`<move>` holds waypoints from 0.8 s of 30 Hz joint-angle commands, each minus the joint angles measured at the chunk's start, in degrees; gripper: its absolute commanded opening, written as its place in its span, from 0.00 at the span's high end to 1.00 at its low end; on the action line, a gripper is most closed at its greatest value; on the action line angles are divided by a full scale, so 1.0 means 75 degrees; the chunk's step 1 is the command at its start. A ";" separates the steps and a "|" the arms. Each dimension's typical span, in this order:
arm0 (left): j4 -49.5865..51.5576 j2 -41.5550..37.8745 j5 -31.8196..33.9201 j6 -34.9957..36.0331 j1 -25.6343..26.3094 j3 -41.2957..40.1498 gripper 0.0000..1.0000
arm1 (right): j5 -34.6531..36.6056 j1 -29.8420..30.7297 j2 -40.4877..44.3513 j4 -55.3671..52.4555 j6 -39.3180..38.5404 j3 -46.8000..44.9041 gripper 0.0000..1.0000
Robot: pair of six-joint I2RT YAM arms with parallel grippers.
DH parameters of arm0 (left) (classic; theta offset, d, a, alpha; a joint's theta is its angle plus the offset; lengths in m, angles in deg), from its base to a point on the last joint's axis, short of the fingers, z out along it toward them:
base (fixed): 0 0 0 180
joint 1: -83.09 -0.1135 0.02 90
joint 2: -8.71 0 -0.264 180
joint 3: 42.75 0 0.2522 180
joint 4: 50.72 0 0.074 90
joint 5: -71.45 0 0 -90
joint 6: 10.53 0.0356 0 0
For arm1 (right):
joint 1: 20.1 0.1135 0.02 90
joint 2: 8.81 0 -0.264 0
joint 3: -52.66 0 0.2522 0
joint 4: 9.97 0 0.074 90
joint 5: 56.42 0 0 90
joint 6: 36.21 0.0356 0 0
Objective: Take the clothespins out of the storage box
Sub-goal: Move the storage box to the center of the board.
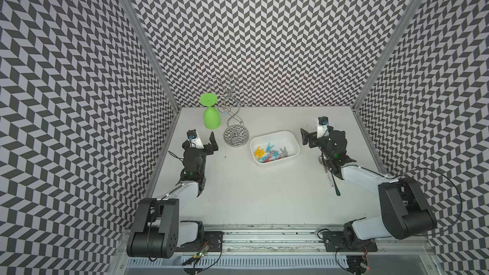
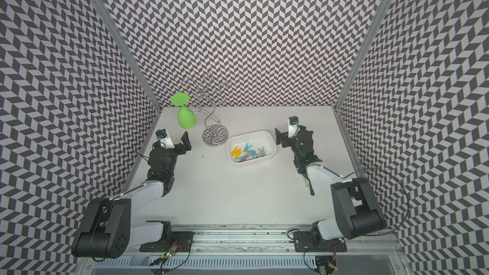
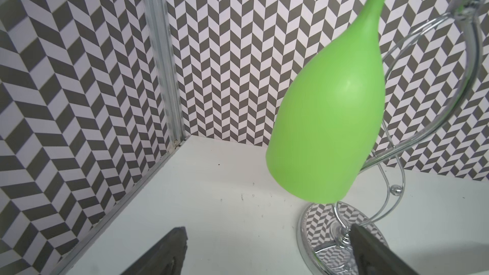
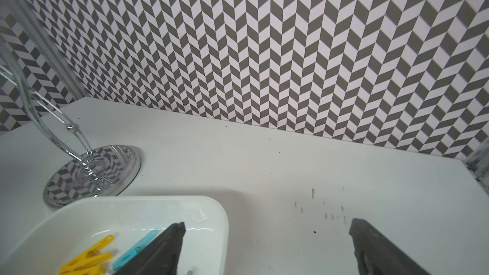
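Observation:
The storage box's nearer end rim (image 1: 298, 146) (image 4: 224, 247) lies below, toward the chrome stand. My right gripper moves across, tilts downward and lowers its fingers astride that rim next.
The storage box (image 1: 274, 133) (image 2: 251, 132) is a shallow white tray on the table, right of centre in both top views. Inside it lie several clothespins (image 1: 270, 153) (image 2: 247, 152) in yellow, light blue, red and grey. My right gripper (image 1: 312, 134) (image 2: 287, 134) hangs open just right of the box. In the right wrist view the right gripper (image 4: 267, 224) has one finger over the box's corner (image 4: 222, 223), near yellow and blue clothespins (image 4: 90, 257). My left gripper (image 1: 203, 138) (image 3: 267, 231) stands open and empty at the left, away from the box.
A chrome wire stand (image 1: 236, 136) (image 3: 317, 223) stands left of the box, near the back wall. A green glass (image 1: 210, 117) (image 3: 328, 117) hangs upside down from it, close ahead of the left gripper. A thin utensil (image 1: 334, 183) lies under the right arm. Patterned walls enclose three sides.

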 commanded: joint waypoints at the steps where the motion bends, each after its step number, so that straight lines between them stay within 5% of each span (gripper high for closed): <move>1: 0.1307 0.0003 -0.0262 -0.0676 0.0084 0.0434 0.00 | 0.0133 0.0142 -0.0698 -0.3179 0.1102 0.1518 0.00; 7: 0.2260 -0.0036 -0.0345 -0.0840 0.0192 0.0961 0.00 | -0.0329 0.0468 -0.1688 -0.5285 0.1254 0.3053 0.00; 16: 0.2636 -0.0268 -0.0531 -0.0834 0.0416 0.1147 0.00 | -0.0031 0.0670 -0.2159 -0.5596 0.1358 0.2993 0.01; 19: 0.2671 -0.0271 -0.0579 -0.0863 0.0428 0.1167 0.00 | 0.0014 0.0738 -0.2239 -0.5528 0.1395 0.2861 0.13; 24: 0.2721 -0.0269 -0.0612 -0.0923 0.0465 0.1202 0.00 | 0.0148 0.0892 -0.2247 -0.5479 0.1484 0.2699 0.46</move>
